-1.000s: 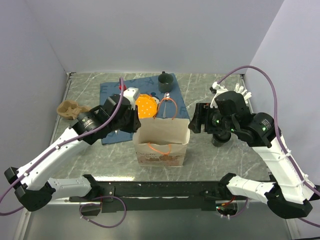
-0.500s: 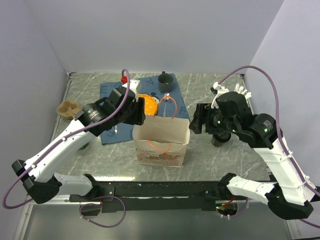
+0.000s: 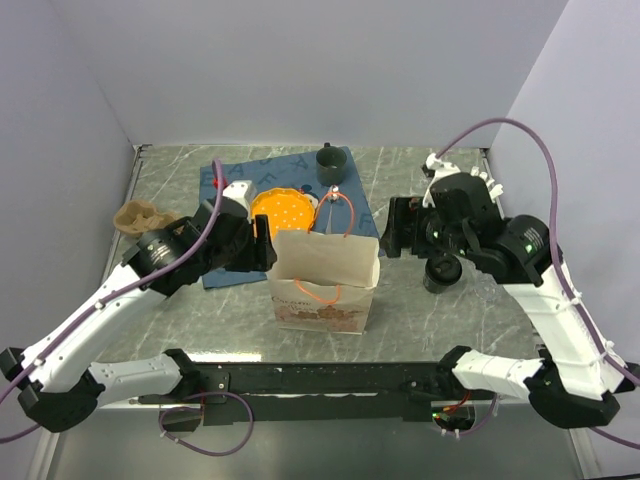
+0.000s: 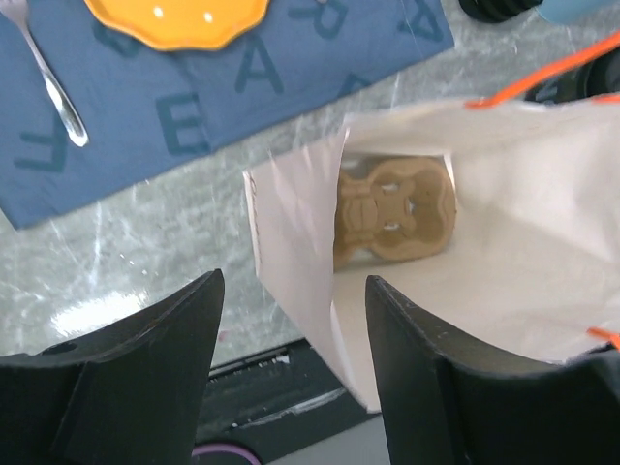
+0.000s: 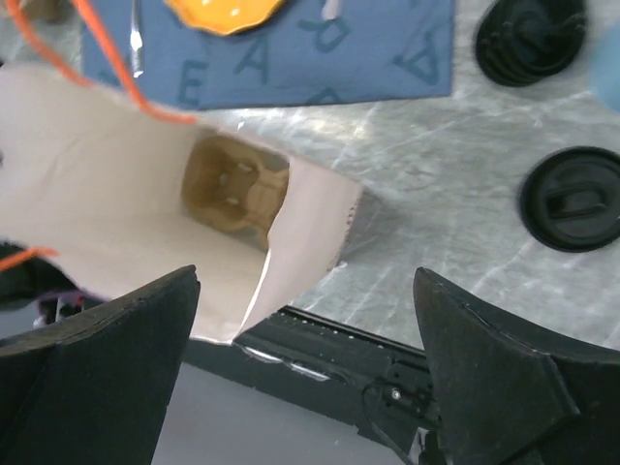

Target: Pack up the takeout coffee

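Observation:
The coffee cup is below my right gripper's fingers, to their right in the top view. So next I need to move my right gripper away from the bag (image 3: 322, 290) and down around the cup's black lid (image 3: 444, 268).
A white paper bag (image 3: 322, 290) with orange handles stands open at the table's middle. A brown cardboard cup carrier (image 4: 392, 208) lies on its bottom, also in the right wrist view (image 5: 232, 192). A black-lidded takeout coffee cup (image 3: 443, 270) stands right of the bag, its lid (image 5: 572, 199) seen from above. My left gripper (image 3: 262, 250) is open over the bag's left wall (image 4: 291, 242), which runs between the jaws (image 4: 294, 281) untouched. My right gripper (image 3: 393, 228) is wide open at the bag's right corner (image 5: 308, 276), holding nothing.
Behind the bag a blue mat (image 3: 230, 185) carries an orange plate (image 3: 283, 210), a fork (image 4: 48, 82) and a dark cup (image 3: 328, 160). A second brown carrier (image 3: 140, 218) sits at the far left. Another black round item (image 5: 528, 39) lies beyond the lidded cup.
My left gripper has opened from nearly shut and shifted sideways beside the bag's left rim. My right gripper's jaws have spread wider. The bag stays upright.

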